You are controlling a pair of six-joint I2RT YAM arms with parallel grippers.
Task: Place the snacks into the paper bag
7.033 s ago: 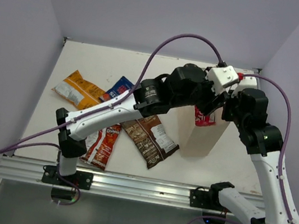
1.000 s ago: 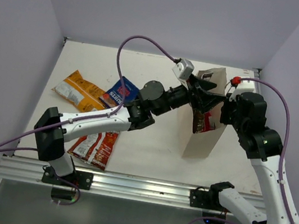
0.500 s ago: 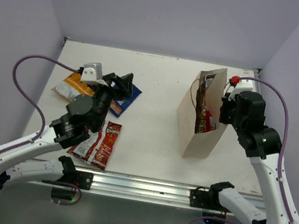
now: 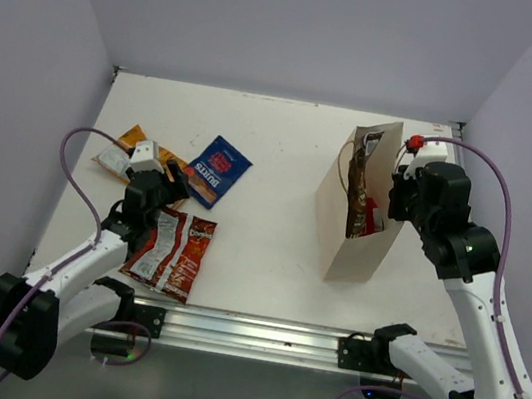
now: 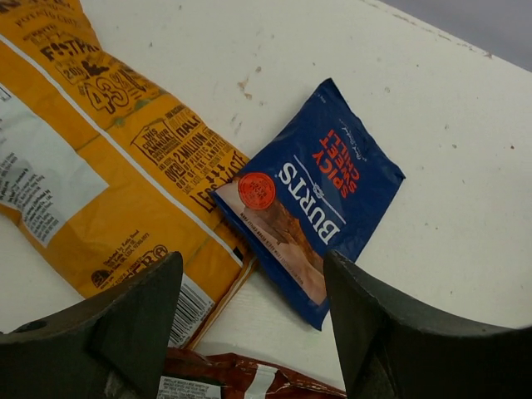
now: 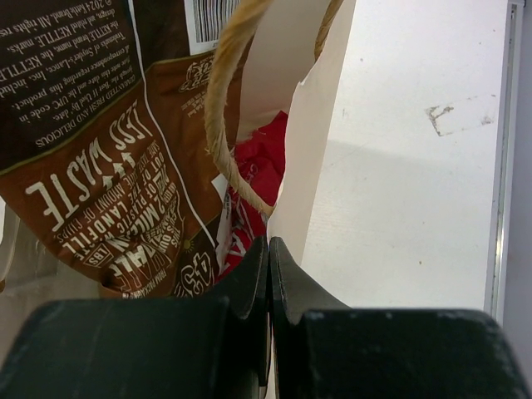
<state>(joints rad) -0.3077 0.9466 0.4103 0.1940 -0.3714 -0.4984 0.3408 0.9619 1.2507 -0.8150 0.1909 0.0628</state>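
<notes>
The edge of the blue packet beside the orange packet is ahead between my open fingers, so I will lower my left gripper outward onto that edge and close it.
The paper bag (image 4: 360, 245) stands upright right of centre with its mouth open. The dark brown packet (image 4: 357, 186) and a red-pink packet (image 4: 369, 219) stand inside it; both also show in the right wrist view, brown (image 6: 91, 166) and red (image 6: 259, 162). My right gripper (image 4: 397, 192) is shut on the bag's right wall (image 6: 320, 125), beside a loop handle (image 6: 218, 125). My left gripper (image 4: 163, 188) is open and empty, low over the table. Ahead of it lie the orange packet (image 5: 100, 158) and the blue packet (image 5: 320, 195); the orange packet's end and the blue packet's edge are under its fingertips (image 5: 150, 307).
The three loose packets lie at the table's left: orange (image 4: 117, 151), blue (image 4: 216, 169), red-orange (image 4: 175, 251). Lilac walls close in the table's left, back and right. A metal rail (image 4: 255, 334) runs along the near edge.
The dark brown packet has gone from the table into the bag. My left arm has pulled back from the bag to the left and lowered over the loose packets. The right gripper has held still.
</notes>
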